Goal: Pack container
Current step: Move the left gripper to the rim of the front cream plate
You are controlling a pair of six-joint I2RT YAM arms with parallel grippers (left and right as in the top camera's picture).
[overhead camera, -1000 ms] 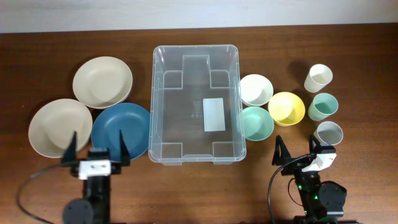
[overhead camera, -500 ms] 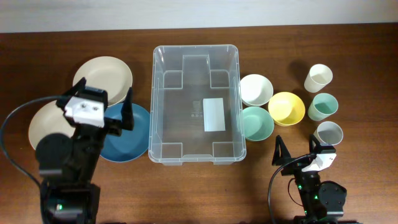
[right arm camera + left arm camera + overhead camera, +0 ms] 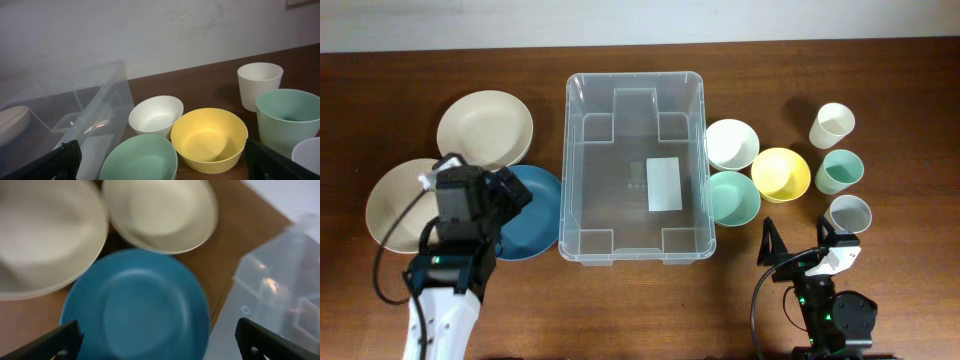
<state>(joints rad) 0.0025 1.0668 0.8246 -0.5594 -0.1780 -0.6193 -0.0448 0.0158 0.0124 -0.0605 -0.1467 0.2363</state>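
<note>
The nearer cream plate's near rim borders bare table below, to the left in the overhead view, so the left gripper will next move over there and down astride the rim.
The container is a large clear plastic bin in the middle of the table, with only a white label on its base. Its corner shows at the right of the left wrist view and at the left of the right wrist view. My left gripper hovers open over the left part of a blue plate. In the left wrist view that gripper has the blue plate below its spread fingers. My right gripper stands open near the front edge, holding nothing, and appears likewise in its own view.
Two cream plates lie left of the bin. To its right are a white bowl, a mint bowl and a yellow bowl. Further right stand a cream cup, a mint cup and a grey cup.
My left arm has come up from the front edge and reached over the plates, now tilted down over the blue plate. The right arm has not moved.
</note>
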